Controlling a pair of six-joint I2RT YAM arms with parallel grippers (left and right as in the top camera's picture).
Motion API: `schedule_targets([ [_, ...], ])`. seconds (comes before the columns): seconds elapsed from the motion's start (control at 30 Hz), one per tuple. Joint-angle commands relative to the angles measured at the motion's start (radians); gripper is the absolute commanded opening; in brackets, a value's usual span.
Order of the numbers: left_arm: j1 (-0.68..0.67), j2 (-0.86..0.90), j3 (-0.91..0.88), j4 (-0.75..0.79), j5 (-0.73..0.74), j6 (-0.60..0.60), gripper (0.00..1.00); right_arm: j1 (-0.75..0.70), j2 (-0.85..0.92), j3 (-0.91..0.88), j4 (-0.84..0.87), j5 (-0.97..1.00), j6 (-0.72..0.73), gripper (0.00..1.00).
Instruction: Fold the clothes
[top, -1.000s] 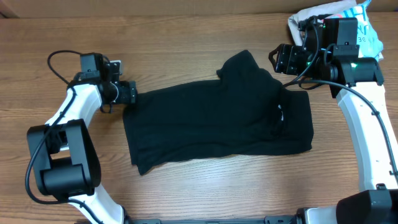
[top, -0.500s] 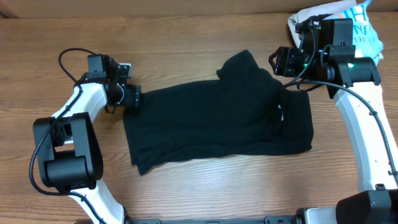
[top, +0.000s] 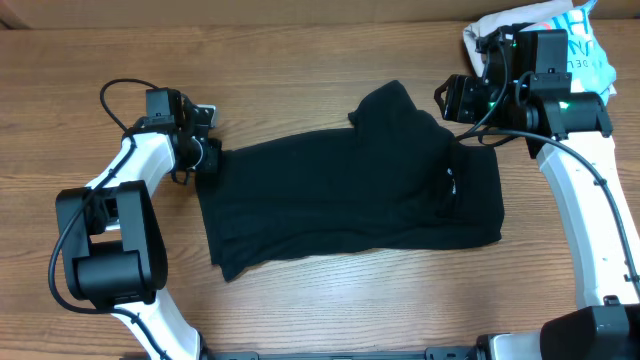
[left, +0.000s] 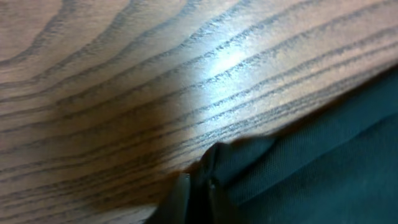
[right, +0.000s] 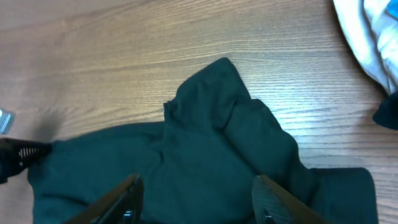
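Next, my left gripper will move up, then back and down onto the shirt's near side to release its pinched corner there, as the shirt's far side still has to be folded over.
The black shirt (top: 340, 200) lies spread on the wooden table, with its collar end bunched at the upper right and a small white logo (top: 450, 183) near its right side. My left gripper (top: 210, 157) is at the shirt's upper-left corner. In the left wrist view that gripper (left: 198, 186) is shut, pinching the edge of the black fabric (left: 311, 162). My right gripper (top: 447, 100) hovers over the bunched collar end. Its jaws (right: 196, 193) stand open, with the dark cloth (right: 205, 130) below them and nothing between them.
A light-blue-and-white garment (top: 560, 40) lies heaped at the table's far right corner, behind my right arm; its edge (right: 373, 37) shows in the right wrist view. Bare wood (top: 300, 80) surrounds the shirt.
My left gripper slid right to the shirt's upper-left corner and closed on the fabric edge. The right arm has barely moved.
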Motion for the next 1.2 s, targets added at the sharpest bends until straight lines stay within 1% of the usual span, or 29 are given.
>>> schedule_targets([
  [0.0,-0.005,0.010,0.029,0.005,-0.060,-0.077,0.04,0.005,-0.011,0.018,0.021,0.010,-0.003,0.57],
  [0.07,-0.002,0.006,0.066,-0.039,-0.097,-0.136,0.04,0.013,-0.011,0.018,0.024,0.019,-0.002,0.57],
  [0.23,0.004,-0.001,0.244,-0.266,-0.101,-0.249,0.04,0.054,0.000,0.018,0.044,0.136,0.012,0.59],
  [0.3,0.004,-0.001,0.308,-0.336,-0.101,-0.271,0.04,0.073,0.014,0.018,0.076,0.173,0.011,0.60],
  [0.37,0.004,-0.001,0.353,-0.376,-0.101,-0.274,0.04,0.089,0.035,0.019,0.115,0.196,0.008,0.63],
  [0.47,0.001,-0.001,0.376,-0.390,-0.101,-0.274,0.04,0.109,0.100,0.019,0.209,0.228,-0.010,0.65],
  [0.53,-0.002,-0.001,0.375,-0.392,-0.100,-0.274,0.04,0.115,0.152,0.019,0.264,0.240,-0.023,0.68],
  [0.57,-0.003,0.000,0.373,-0.394,-0.100,-0.274,0.04,0.117,0.188,0.019,0.295,0.252,-0.024,0.72],
  [0.63,-0.006,0.000,0.373,-0.400,-0.100,-0.274,0.04,0.116,0.261,0.019,0.349,0.254,-0.045,0.76],
  [0.73,-0.007,0.000,0.373,-0.407,-0.101,-0.274,0.04,0.116,0.366,0.019,0.422,0.270,-0.054,0.79],
  [0.87,-0.007,0.000,0.373,-0.416,-0.100,-0.274,0.04,0.116,0.494,0.019,0.520,0.273,-0.081,0.80],
  [0.97,-0.008,0.001,0.372,-0.434,-0.100,-0.286,0.04,0.116,0.554,0.019,0.591,0.291,-0.093,0.79],
  [1.03,-0.008,0.001,0.367,-0.444,-0.101,-0.285,0.04,0.116,0.588,0.019,0.636,0.291,-0.102,0.76],
  [1.17,-0.008,0.001,0.349,-0.445,-0.101,-0.285,0.04,0.116,0.636,0.019,0.688,0.286,-0.129,0.73],
])
